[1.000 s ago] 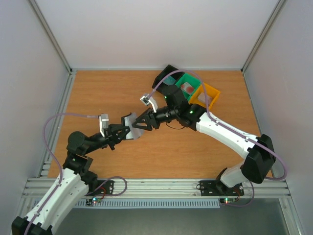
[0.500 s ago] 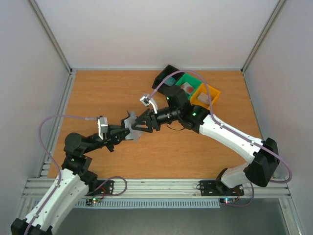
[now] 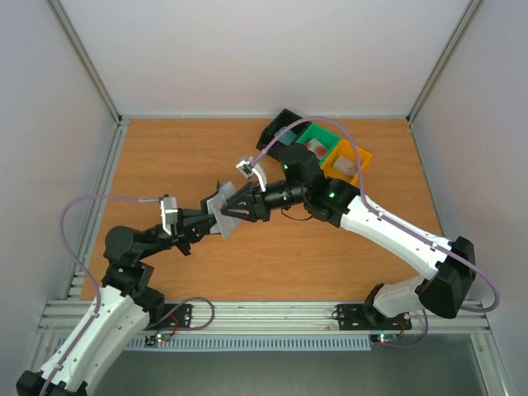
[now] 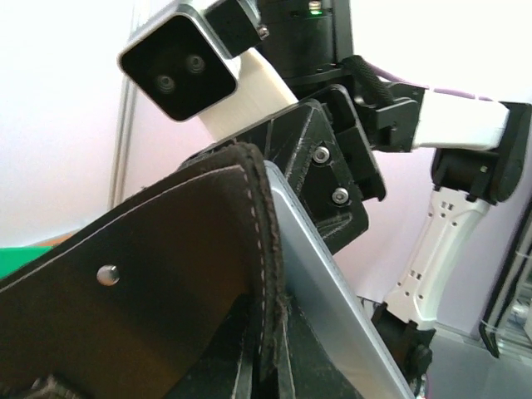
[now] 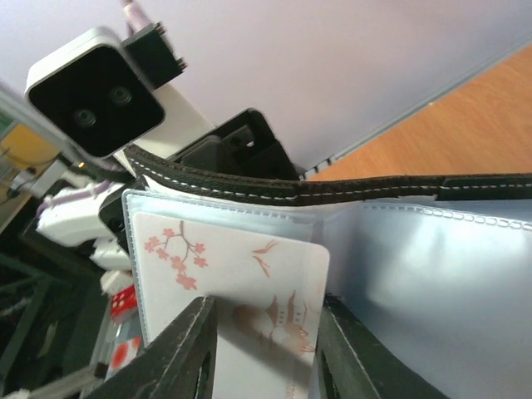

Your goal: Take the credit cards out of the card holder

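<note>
Next, my left gripper will tip down and toward the right in the top view to release the card holder on the bare tabletop, since I hold it aloft.
The card holder point(image 3: 219, 206), black outside with pale blue-grey pockets point(image 5: 432, 283), is held up off the table, spread open, with my left gripper point(image 3: 199, 224) shut on its lower edge. Its black cover point(image 4: 166, 274) fills the lower left of the left wrist view. A whitish credit card point(image 5: 241, 274) printed with blossoms sticks partly out of one pocket. My right gripper point(image 5: 266, 349) faces it, jaws apart, one finger point(image 5: 179, 353) overlapping the card's left part and the other at its right edge. A teal card point(image 3: 287, 134) and a pink card point(image 3: 315, 149) lie in trays.
Three trays stand at the back right: black point(image 3: 275, 125), green point(image 3: 323, 135) and orange point(image 3: 350, 162). Both arms meet above the middle of the wooden table point(image 3: 181, 157). White walls and metal rails point(image 3: 106, 177) border it.
My left gripper has shifted slightly left, while the right gripper has hardly moved. The right gripper's jaws have narrowed around the whitish card. The left grip has not changed.
</note>
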